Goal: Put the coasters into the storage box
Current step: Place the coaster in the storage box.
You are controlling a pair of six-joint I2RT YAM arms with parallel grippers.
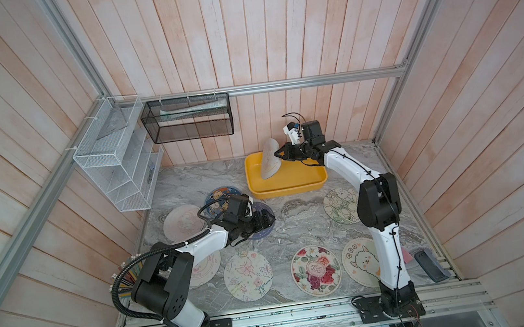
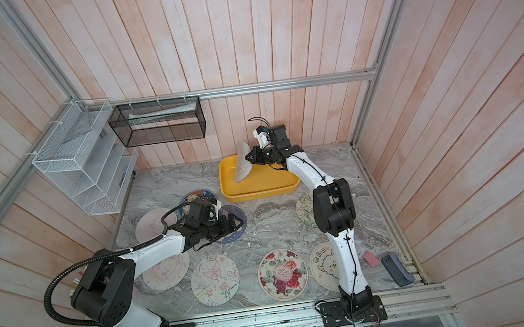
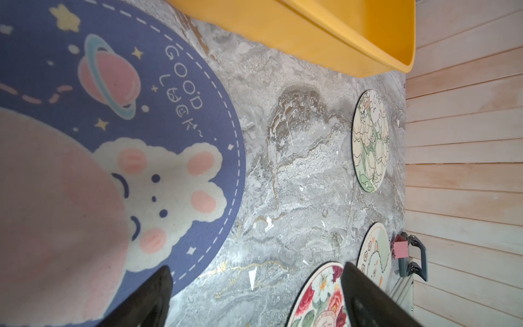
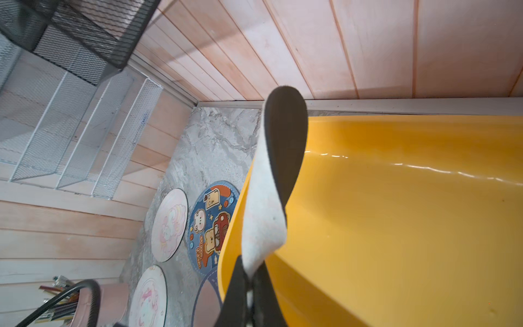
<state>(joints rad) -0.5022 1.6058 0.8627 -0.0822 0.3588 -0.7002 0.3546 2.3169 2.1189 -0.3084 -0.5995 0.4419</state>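
The cream coaster [image 1: 269, 160] hangs nearly upright above the storage box's bare bottom, so my right gripper should next move down toward it and release the coaster's edge.
My right gripper [image 1: 278, 154] [image 4: 251, 269] is shut on the edge of a cream coaster [image 1: 269, 160] [image 4: 266, 220]. The coaster hangs bent and nearly upright over the left end of the yellow storage box [image 1: 288, 191] [image 4: 396, 226]. My left gripper [image 1: 271, 219] [image 3: 256, 267] is open low over the marble, beside the edge of a dark blue bunny coaster [image 1: 262, 234] [image 3: 169, 113], with nothing between its fingers. Several more coasters lie flat: a blue one [image 1: 220, 196], a pink one [image 1: 181, 223], butterfly [image 1: 248, 275], red-flower [image 1: 315, 270], alpaca [image 1: 361, 262] and green tulip [image 1: 339, 207].
A black mesh basket [image 1: 187, 119] and a white wire rack [image 1: 114, 162] hang on the back left walls. A dark device [image 1: 431, 265] lies at the front right corner. A cup of pens [image 1: 129, 282] stands behind the left arm's base.
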